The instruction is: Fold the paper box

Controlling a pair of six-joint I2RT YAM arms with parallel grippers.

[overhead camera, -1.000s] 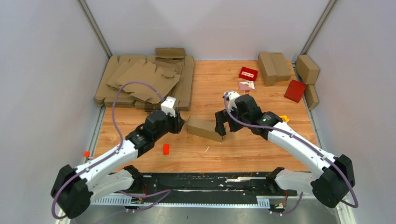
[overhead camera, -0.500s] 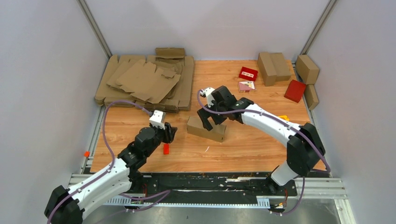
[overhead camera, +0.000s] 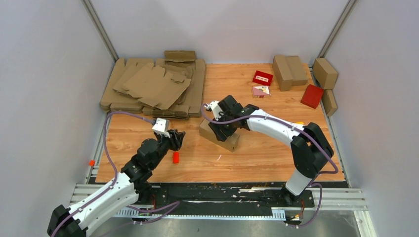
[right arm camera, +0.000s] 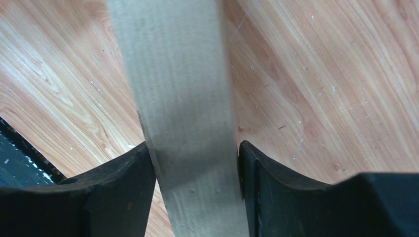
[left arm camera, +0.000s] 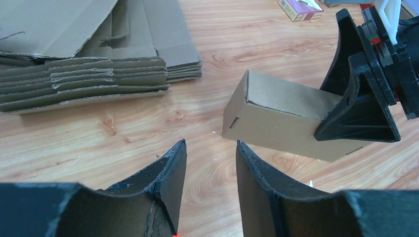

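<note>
My right gripper will next rise outward and to the right in the top view and release the box on bare wood by the folded cartons, since the box's end is closed.
The paper box is a brown oblong carton lying near the table's middle; it also shows in the left wrist view and the right wrist view. My right gripper comes down over it from above, and its fingers press both long sides, shut on the box. My left gripper is open and empty, a short way to the left of the box's closed end. In the left wrist view its fingers stand apart above bare wood.
A stack of flat cardboard cut-outs fills the back left. Folded brown cartons and small red boxes lie at the back right. A small red piece lies on the wood beside my left gripper.
My left arm has drawn back from the box's left end toward the near edge. My right gripper has moved left over the box and closed on its sides.
</note>
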